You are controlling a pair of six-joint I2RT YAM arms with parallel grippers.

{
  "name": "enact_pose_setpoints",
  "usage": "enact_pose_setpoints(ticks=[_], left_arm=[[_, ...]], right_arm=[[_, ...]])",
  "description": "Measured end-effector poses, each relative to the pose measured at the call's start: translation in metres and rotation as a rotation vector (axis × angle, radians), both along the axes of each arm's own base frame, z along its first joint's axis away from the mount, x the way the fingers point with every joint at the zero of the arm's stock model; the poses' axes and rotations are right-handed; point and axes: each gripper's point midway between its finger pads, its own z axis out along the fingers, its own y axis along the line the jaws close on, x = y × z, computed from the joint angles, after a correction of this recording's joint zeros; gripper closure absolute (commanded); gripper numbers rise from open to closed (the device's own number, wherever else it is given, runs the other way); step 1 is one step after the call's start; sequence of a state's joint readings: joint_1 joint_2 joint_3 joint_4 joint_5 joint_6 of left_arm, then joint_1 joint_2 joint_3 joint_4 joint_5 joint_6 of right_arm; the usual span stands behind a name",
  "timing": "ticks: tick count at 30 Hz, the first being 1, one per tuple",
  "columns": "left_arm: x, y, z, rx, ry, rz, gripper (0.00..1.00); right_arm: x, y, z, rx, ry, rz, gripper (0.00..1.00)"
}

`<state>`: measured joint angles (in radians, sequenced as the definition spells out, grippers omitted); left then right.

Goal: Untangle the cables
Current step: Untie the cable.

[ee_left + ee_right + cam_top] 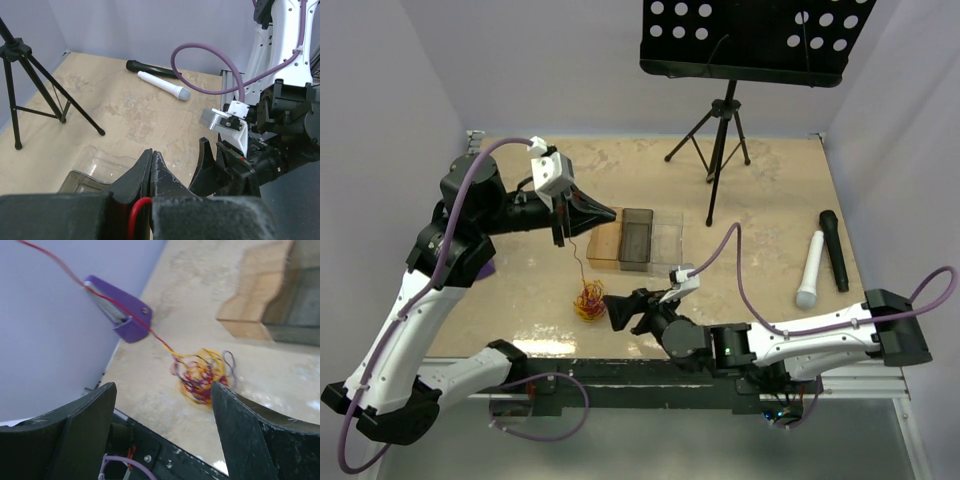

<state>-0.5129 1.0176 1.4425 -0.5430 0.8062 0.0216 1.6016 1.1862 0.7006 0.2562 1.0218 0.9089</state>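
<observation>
My right gripper moves up and outward next, onto the red cable where it rises taut from the tangle to my left gripper.
The cables (588, 300) are a small tangle of thin yellow, red and dark wires lying on the table near its front edge. They also show blurred in the right wrist view (202, 375). One red cable (576, 262) rises taut from the tangle up to my left gripper (606, 212). That gripper is raised above the table and shut on it. In the left wrist view the red cable (136, 212) loops between the closed fingers of the left gripper (151, 155). My right gripper (622, 310) is open and empty, low, just right of the tangle. In the right wrist view the right gripper (162, 387) faces it.
Three clear boxes (635, 238) stand behind the tangle. A purple object (485, 268) lies at the table's left edge. A white microphone (810, 270) and a black microphone (834, 250) lie at the right. A music stand's tripod (720, 135) stands at the back.
</observation>
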Motion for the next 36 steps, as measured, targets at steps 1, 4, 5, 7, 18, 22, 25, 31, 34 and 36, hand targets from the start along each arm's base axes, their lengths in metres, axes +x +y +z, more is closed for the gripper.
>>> enact_pose_setpoints(ticks=[1,4,5,7,18,22,25,31,34,36], left_arm=[[0.000,0.000,0.000,0.000,0.000,0.000,1.00],[-0.001,0.000,0.002,-0.004,0.000,-0.005,1.00],[-0.001,-0.001,0.002,-0.006,0.004,-0.007,1.00],[-0.002,-0.001,0.002,-0.007,0.011,-0.010,1.00],[-0.010,-0.001,0.005,-0.020,0.026,-0.037,1.00],[-0.013,0.000,0.007,-0.023,0.021,-0.045,1.00],[-0.014,0.000,0.007,-0.025,0.020,-0.048,1.00],[-0.015,0.001,0.008,-0.026,0.014,-0.048,0.52],[-0.011,0.003,0.009,-0.026,0.007,-0.014,0.23],[-0.004,0.006,0.010,-0.025,-0.003,0.037,0.15]], right_arm=[[-0.002,0.007,0.012,0.014,-0.027,0.034,0.18],[-0.007,0.032,0.037,-0.010,-0.118,0.119,0.19],[-0.008,0.041,0.043,-0.023,-0.144,0.140,0.19],[-0.008,0.054,0.049,-0.048,-0.186,0.171,0.20],[0.059,0.072,0.042,-0.195,-0.292,0.134,0.33],[0.057,0.092,0.037,-0.233,-0.318,0.183,0.52],[0.056,0.096,0.032,-0.251,-0.327,0.204,0.77],[0.055,0.098,0.031,-0.253,-0.327,0.213,1.00],[0.055,0.096,0.033,-0.255,-0.325,0.213,1.00],[0.054,0.091,0.038,-0.248,-0.319,0.211,1.00]])
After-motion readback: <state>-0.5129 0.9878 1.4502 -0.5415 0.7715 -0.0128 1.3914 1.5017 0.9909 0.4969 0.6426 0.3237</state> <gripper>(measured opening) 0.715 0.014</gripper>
